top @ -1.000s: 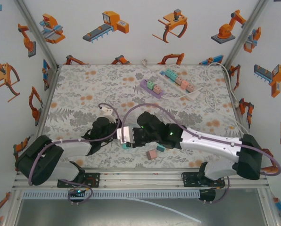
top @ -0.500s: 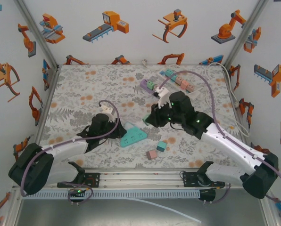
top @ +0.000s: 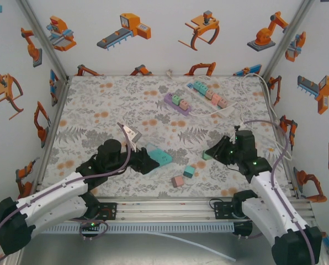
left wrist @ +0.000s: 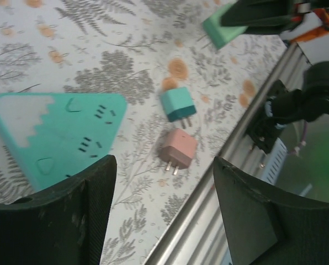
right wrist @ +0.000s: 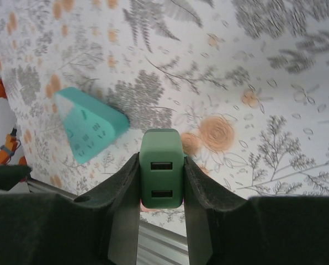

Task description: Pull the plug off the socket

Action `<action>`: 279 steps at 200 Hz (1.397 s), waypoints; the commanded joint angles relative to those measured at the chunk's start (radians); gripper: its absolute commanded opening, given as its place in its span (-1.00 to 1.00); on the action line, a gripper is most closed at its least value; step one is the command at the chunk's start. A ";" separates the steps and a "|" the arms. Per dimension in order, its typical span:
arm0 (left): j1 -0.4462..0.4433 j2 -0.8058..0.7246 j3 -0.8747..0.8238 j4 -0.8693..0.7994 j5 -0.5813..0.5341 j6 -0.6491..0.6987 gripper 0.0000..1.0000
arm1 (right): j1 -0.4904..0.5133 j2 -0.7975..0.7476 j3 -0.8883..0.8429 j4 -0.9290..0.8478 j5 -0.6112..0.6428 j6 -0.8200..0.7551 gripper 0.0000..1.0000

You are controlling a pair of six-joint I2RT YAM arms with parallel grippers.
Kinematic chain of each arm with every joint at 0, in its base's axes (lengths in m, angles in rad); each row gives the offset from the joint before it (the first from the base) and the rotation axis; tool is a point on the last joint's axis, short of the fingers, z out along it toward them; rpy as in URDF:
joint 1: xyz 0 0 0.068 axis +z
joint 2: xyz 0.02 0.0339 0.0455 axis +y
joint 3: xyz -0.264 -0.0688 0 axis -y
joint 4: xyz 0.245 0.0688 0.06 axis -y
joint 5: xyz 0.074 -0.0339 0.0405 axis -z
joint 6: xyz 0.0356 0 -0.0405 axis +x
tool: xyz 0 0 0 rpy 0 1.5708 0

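The bare mat beside the loose teal plug is clear, so my right gripper needs to go down and pull back toward it to release the green plug.
The teal triangular socket lies flat on the floral mat, its slots empty. My right gripper is shut on a green plug and holds it above the mat, well to the right of the socket. In the right wrist view the plug sits squarely between the fingers of the right gripper, its two USB ports facing the camera. My left gripper is open just left of the socket, and nothing is between the fingers of this gripper.
A loose teal plug and a pink plug lie near the front. At the back lie a purple power strip and a white one with plugs. A white cable runs along the right wall. The metal rail borders the front.
The right gripper has carried the green plug away from the socket, back and then to the right front. The left gripper has let go of the socket and opened.
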 commanded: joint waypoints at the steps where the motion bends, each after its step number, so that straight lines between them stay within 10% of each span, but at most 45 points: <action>1: -0.062 -0.023 0.065 -0.052 0.049 0.058 0.36 | -0.007 -0.007 -0.066 0.056 -0.031 0.091 -0.76; 74: -0.201 0.092 0.150 -0.029 -0.029 0.147 0.69 | -0.007 0.043 -0.258 0.319 -0.164 0.136 -0.47; 180: -0.204 0.046 0.109 -0.021 -0.138 0.141 0.96 | 0.003 -0.021 -0.298 0.214 -0.093 0.114 0.32; 279: -0.204 -0.048 0.097 -0.127 -0.370 0.098 0.94 | 0.078 0.037 0.137 0.157 0.225 -0.339 0.50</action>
